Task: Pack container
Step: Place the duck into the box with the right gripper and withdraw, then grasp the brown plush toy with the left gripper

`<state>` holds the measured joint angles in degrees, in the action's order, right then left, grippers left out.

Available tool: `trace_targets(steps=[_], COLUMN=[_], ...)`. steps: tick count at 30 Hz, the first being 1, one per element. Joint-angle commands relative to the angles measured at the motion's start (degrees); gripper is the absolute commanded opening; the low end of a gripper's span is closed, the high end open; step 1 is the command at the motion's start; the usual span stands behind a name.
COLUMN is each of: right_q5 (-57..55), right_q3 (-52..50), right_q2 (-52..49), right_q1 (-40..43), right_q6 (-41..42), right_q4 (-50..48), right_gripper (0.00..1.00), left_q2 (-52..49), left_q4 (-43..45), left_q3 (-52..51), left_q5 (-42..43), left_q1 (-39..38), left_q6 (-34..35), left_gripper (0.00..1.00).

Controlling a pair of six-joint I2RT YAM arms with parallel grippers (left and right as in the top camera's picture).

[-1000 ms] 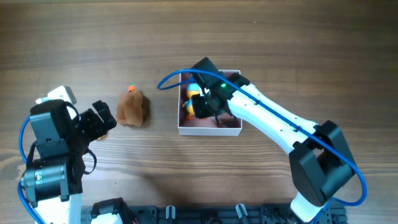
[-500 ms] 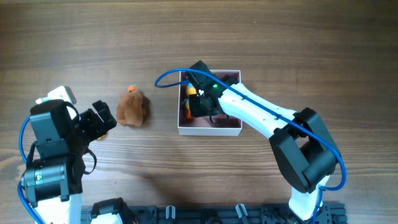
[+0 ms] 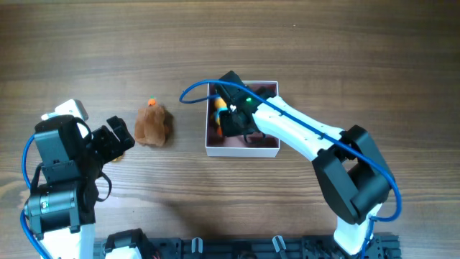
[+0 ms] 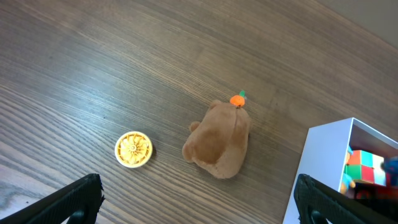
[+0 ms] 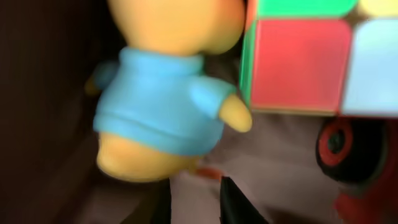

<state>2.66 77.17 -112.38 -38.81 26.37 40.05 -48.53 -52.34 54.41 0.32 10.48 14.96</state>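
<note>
I will move my left gripper down and to the right in the overhead view next, around the brown plush toy's body (image 3: 151, 128). The toy is still outside the container (image 3: 241, 152).
The container (image 3: 241, 152) is a square white box with a dusty pink inside, at the table's middle; its white wall also shows in the left wrist view (image 4: 317, 168). My right gripper (image 3: 228, 122) is down inside its left part. In the right wrist view its fingers (image 5: 208, 202) stand a little apart over the pink floor (image 5: 280, 180) with nothing between them. Just beyond them lie a yellow figure in a blue shirt (image 5: 161, 99), a colour cube (image 5: 317, 56) and a red toy's wheel (image 5: 339, 143). My left gripper (image 3: 118, 138) is open and empty (image 4: 198, 199).
A brown plush toy (image 3: 152, 126) with an orange tip lies left of the container, between it and my left gripper; it also shows in the left wrist view (image 4: 217, 140). A small yellow disc (image 4: 134, 149) lies on the wood left of the plush.
My right arm moved left and lower into the container's left part, bringing the yellow and blue figure down there, then held still. The left arm has not moved.
</note>
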Motion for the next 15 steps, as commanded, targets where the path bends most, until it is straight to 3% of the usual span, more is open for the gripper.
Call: trace_targets(steps=[1, 6, 7, 8, 10, 13, 15], right_q5=[0.28, -8.07, -10.4, -12.94, -13.25, -13.16, -12.96], right_q3=[0.96, 0.96, 0.96, 0.96, 0.96, 0.94, 0.94], right_q2=[9.01, 25.2, 29.11, 33.68, 39.82, 46.14, 48.43], right_q1=[-0.76, 0.42, 1.77, 4.33, 9.68, 18.56, 24.26], right_q6=[-5.9, -6.54, -5.44, -3.65, -3.13, -3.17, -4.61], right_q4=[1.92, 4.17, 5.38, 7.37, 10.03, 14.12, 16.74], right_gripper=[0.26, 0.32, 0.37, 0.55, 0.66, 0.97, 0.99], left_q2=[0.17, -0.55, -1.51, -3.48, -8.11, -15.5, -20.41], left_q4=[-0.57, -1.64, -2.25, -3.3, -4.81, -5.25, -4.98], left_q3=[1.22, 2.89, 4.33, 6.51, 10.12, 12.61, 12.66], left_q5=[2.73, 3.32, 3.32, 3.08, 2.6, 2.64, 2.67], left_q1=[-0.2, -4.35, -5.81, -7.76, -10.03, -10.32, -10.34], left_q6=[-1.73, -1.73, -2.03, -2.89, -2.99, -3.02, -3.65], left_gripper=[1.0, 0.99, 0.99, 0.99, 1.0, 1.0, 1.0])
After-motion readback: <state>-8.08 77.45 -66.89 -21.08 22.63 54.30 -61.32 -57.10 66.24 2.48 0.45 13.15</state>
